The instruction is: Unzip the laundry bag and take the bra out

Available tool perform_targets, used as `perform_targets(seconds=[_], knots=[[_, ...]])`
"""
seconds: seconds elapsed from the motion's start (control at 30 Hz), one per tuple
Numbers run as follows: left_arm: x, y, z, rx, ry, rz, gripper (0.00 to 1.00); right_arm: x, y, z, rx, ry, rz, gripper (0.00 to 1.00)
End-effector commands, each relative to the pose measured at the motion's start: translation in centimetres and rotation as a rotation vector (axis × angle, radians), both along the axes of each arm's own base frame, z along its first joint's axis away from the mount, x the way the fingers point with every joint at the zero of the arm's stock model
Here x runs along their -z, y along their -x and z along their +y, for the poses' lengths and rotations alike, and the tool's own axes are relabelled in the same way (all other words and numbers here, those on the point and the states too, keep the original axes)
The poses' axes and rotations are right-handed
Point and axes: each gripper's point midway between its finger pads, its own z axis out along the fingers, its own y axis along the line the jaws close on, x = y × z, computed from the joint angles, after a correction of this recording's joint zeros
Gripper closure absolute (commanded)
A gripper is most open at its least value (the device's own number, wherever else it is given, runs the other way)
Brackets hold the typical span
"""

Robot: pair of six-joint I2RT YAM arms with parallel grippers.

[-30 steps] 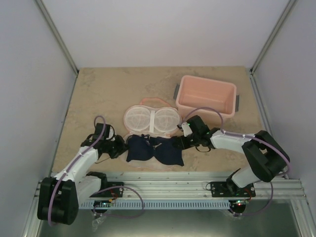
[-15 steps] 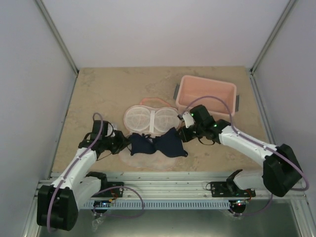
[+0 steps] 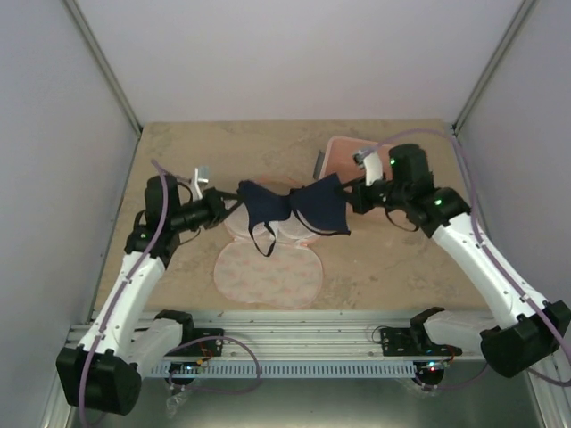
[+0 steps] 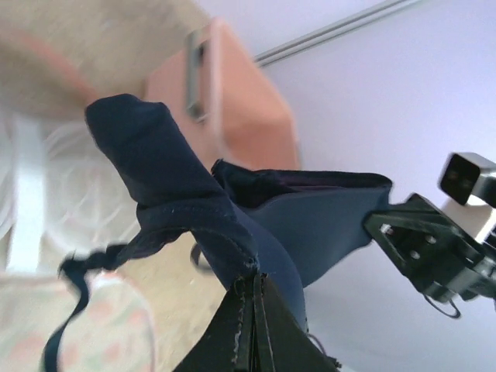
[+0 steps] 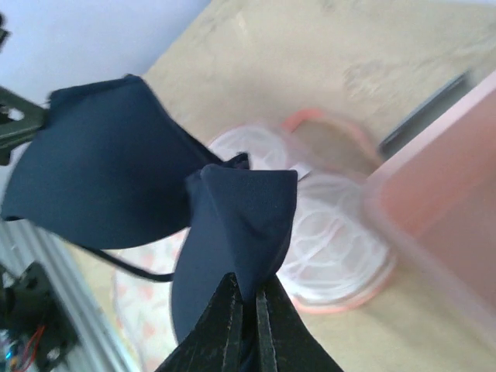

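I will next carry the bra [image 3: 294,207] in my right gripper to the open pink tub [image 3: 346,160], which is below and outward, to the gripper's right in the top view, and then I will lower it and release it.
The navy bra [image 3: 294,207] hangs stretched in the air between my two grippers, above the open laundry bag [image 3: 268,272]. The bag lies flat on the table, its printed half near me and its white mesh half [image 3: 272,227] behind, partly hidden by the bra. My left gripper [image 3: 230,200] is shut on the bra's left end; it shows in the left wrist view [image 4: 252,291]. My right gripper [image 3: 343,190] is shut on the bra's right end, seen in the right wrist view [image 5: 246,298]. A thin strap [image 3: 261,242] dangles below the cups.
A rigid pink plastic tub [image 3: 332,165] stands at the back right, just behind my right gripper and partly hidden by it. White walls close the table on three sides. A metal rail [image 3: 294,330] runs along the near edge.
Both grippers have risen and moved back, lifting the bra off the bag and stretching it in the air. The bag's printed half now lies uncovered.
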Motion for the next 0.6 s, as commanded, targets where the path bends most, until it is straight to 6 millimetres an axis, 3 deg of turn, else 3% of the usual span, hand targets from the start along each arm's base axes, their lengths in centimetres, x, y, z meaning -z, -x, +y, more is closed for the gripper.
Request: perform_targets(seconds=[0.0, 0.13, 0.33, 0.43, 0.57], knots=[[-7.4, -2.0, -1.2, 0.078, 0.026, -0.276, 1.0, -5.2, -2.8, -2.7, 0.048, -0.017, -0.13, 1.0], [-10.2, -5.7, -1.5, 0.061, -0.029, -0.342, 1.0, -8.8, -6.9, -6.4, 0.157, -0.029, -0.228, 1.0], [-16.5, -9.6, -4.9, 0.12, -0.074, -0.518, 1.0, -12.5, -11.6, -12.4, 0.31, -0.056, -0.321, 1.0], [-18.3, -11.6, -8.2, 0.164, -0.086, -0.575, 1.0, -13.5, -12.9, -16.4, 0.416, -0.068, -0.35, 0.99], [-18.1, -12.7, -13.8, 0.239, -0.074, -0.569, 1.0, -13.4, -13.2, -21.1, 0.523, -0.094, -0.361, 1.0]])
